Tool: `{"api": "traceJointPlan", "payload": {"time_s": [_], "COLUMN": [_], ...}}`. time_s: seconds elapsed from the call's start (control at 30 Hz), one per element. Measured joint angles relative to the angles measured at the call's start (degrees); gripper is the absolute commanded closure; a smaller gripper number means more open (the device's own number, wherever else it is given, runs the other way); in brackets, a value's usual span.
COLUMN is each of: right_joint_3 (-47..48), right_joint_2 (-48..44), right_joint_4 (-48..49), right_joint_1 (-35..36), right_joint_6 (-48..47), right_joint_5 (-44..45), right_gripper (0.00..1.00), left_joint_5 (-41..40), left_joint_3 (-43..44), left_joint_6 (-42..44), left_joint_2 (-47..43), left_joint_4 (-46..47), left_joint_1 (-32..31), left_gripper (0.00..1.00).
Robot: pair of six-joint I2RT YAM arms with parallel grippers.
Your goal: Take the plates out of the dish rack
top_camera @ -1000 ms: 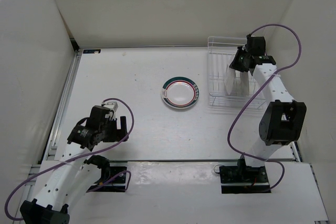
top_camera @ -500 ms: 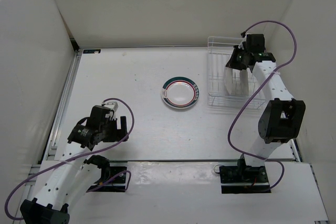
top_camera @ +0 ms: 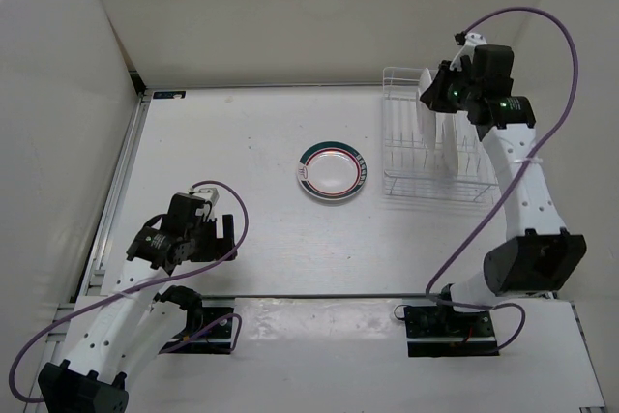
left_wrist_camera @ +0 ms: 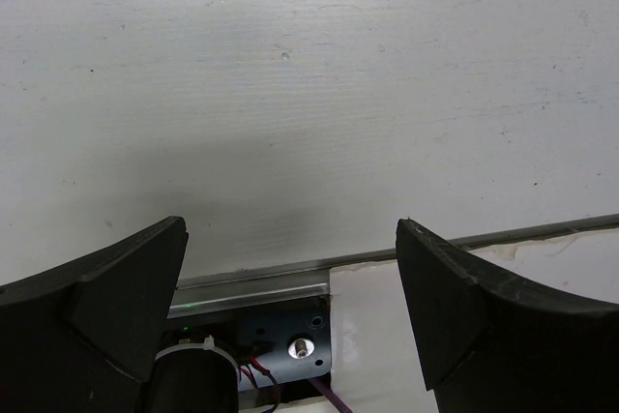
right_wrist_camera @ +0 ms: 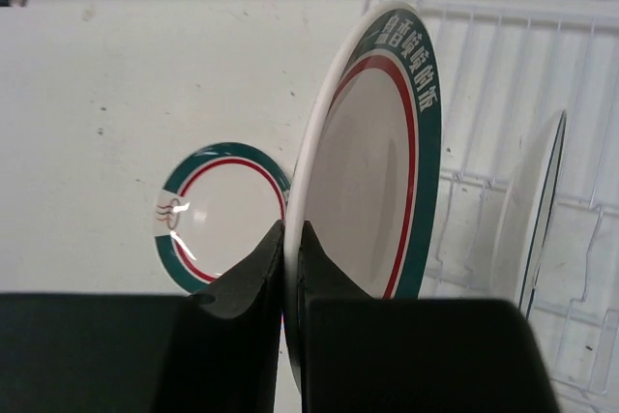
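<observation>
The right gripper swings to the left in the top view next and lowers over the flat green-rimmed plate (top_camera: 332, 170) (right_wrist_camera: 228, 216) to release, as both plates match.
My right gripper (right_wrist_camera: 290, 239) is shut on the rim of a white plate with a green band and red ring (right_wrist_camera: 372, 162), held upright above the white wire dish rack (right_wrist_camera: 580, 94). From above, that gripper (top_camera: 440, 99) hangs over the rack's (top_camera: 430, 181) left half with the plate (top_camera: 427, 108) in it. A second, pale plate (right_wrist_camera: 532, 205) stands nearly edge-on between the tines. A green-rimmed plate (top_camera: 332, 172) lies flat on the table left of the rack. Near the front left, my left gripper (left_wrist_camera: 290, 278) is open and holds nothing.
The rack sits at the back right, close to the right wall. White walls enclose the table on three sides. A metal rail (left_wrist_camera: 251, 278) runs along the near edge under my left gripper (top_camera: 224, 229).
My right gripper closed on the green-rimmed plate's rim and rose, lifting the plate up out of the rack. The left arm stayed put.
</observation>
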Motion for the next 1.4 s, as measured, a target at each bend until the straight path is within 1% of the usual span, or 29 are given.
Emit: {"api": "traceJointPlan", "payload": {"time_s": [0.1,0.2,0.3,0.4,0.47,0.53,0.57,0.63,0.7,0.77,0.83,0.97,1.03,1.13,1.23,1.3,1.4], "right_joint_3": [0.26,0.28,-0.74,-5.44,-7.39,-8.02,-7.85,-5.92,-3.58,-5.11,-9.14,-14.82,-15.93,-16.85,-16.92,-16.87,-16.63], "right_joint_2": [-4.9,-9.03,-12.46,-15.96,-16.09,-14.05,-11.87,-4.98,3.78,10.69,14.6,15.63,15.63,16.04,17.53,18.93,21.11], "right_joint_4": [-0.17,-1.07,-2.12,-2.91,-4.46,-6.03,-6.4,-6.91,-4.04,2.91,9.29,17.03,24.83,35.06,40.5,40.89,38.36], "right_joint_1": [2.43,6.73,13.77,24.28,32.96,41.81,47.04,55.41,61.09,63.36,63.89,63.54,63.08,62.84,62.51,62.12,60.89], "right_joint_6": [-0.87,-1.4,-1.62,-2.49,-3.48,-5.53,-7.02,-10.03,-13.86,-19.71,-25.4,-33.51,-38.86,-45.48,-47.98,-47.28,-44.17], "right_joint_5": [0.0,-0.42,-0.15,3.54,9.75,18.58,24.57,36.61,49.96,59.36,64.87,71.78,74.64,76.63,76.46,75.6,73.5], "right_gripper": [1.0,1.0,1.0,1.0,1.0,1.0,1.0,1.0,1.0,1.0,1.0,1.0,1.0,1.0,1.0,1.0,1.0], "left_joint_5": [0.0,0.0,0.0,0.0,0.0,0.02,0.02,0.02,0.0,-0.02,-0.07,-0.15,-0.17,-0.17,-0.17,-0.17,-0.17], "left_joint_3": [0.0,0.0,0.0,0.0,0.0,0.0,0.0,0.0,0.0,0.0,0.0,0.0,0.0,0.0,0.0,0.0,0.0], "left_joint_6": [0.0,0.0,0.0,0.0,0.0,0.0,0.0,0.0,0.0,0.0,-0.02,-0.02,-0.02,0.0,0.0,-0.02,0.0], "left_joint_2": [-0.02,-0.02,-0.02,-0.04,-0.02,0.07,0.15,0.46,0.74,0.68,0.46,0.2,0.35,0.87,1.16,1.09,0.85], "left_joint_4": [0.0,0.0,-0.02,0.0,0.0,0.0,-0.02,-0.02,-0.02,-0.04,-0.07,-0.04,-0.07,-0.11,-0.17,-0.22,-0.2], "left_joint_1": [0.0,0.0,0.0,0.0,0.0,0.0,0.0,0.0,0.0,0.0,0.0,0.0,0.0,0.0,0.0,0.0,0.0], "left_gripper": [0.0,0.0,0.0,0.0,0.0,0.0,0.0,0.0,0.0,0.0,0.0,0.0,0.0,0.0,0.0,0.0,0.0]}}
